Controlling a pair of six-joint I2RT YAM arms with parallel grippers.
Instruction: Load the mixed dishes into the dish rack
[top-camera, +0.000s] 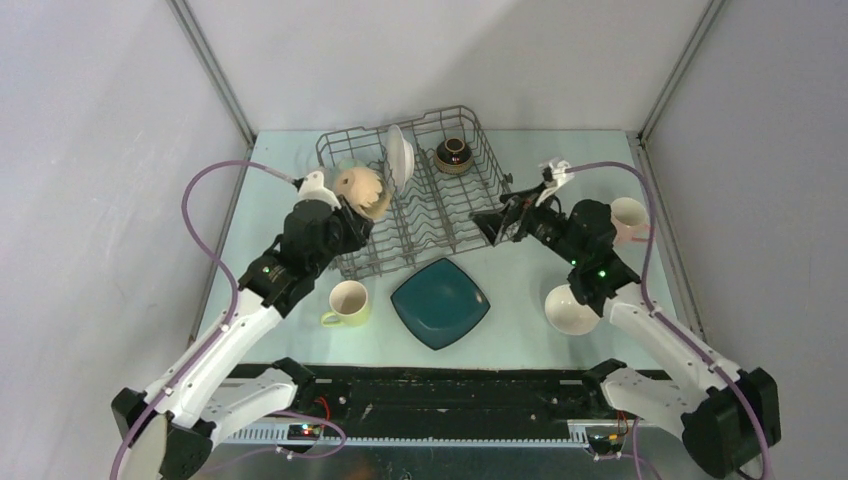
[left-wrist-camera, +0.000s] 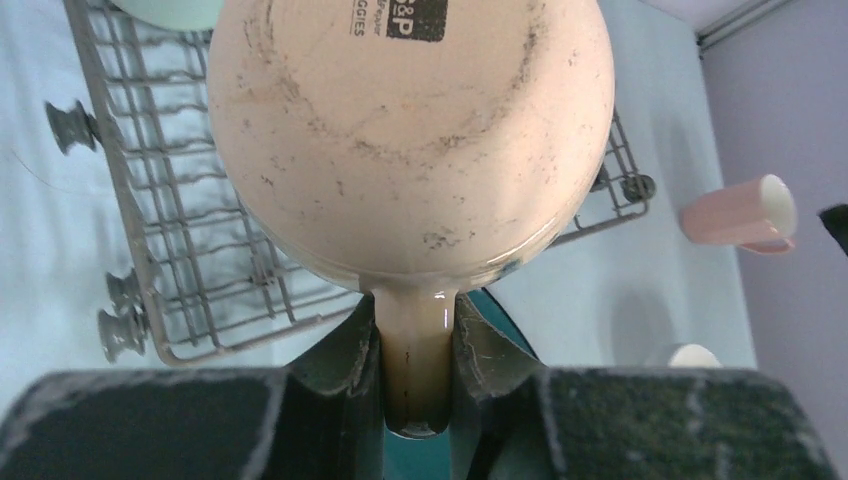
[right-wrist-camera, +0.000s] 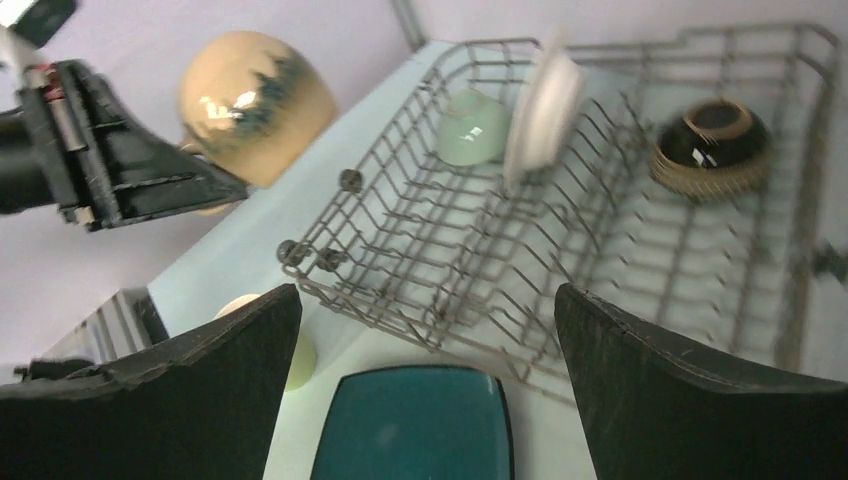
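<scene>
My left gripper passes the plate, goes up and right in the top view and releases the mug next, as empty wires by the brown bowl lie there.
My left gripper is shut on the handle of the tan mug and holds it on its side above the left end of the grey wire dish rack. The left wrist view shows the mug's base and its handle clamped between the fingers. In the rack stand a white round plate, a brown bowl and a pale green bowl. My right gripper is open and empty by the rack's right side, behind and to the right of the dark teal square plate.
On the table in front of the rack are a yellow mug at the left and a white bowl at the right. A pink mug stands upright at the far right, near the wall.
</scene>
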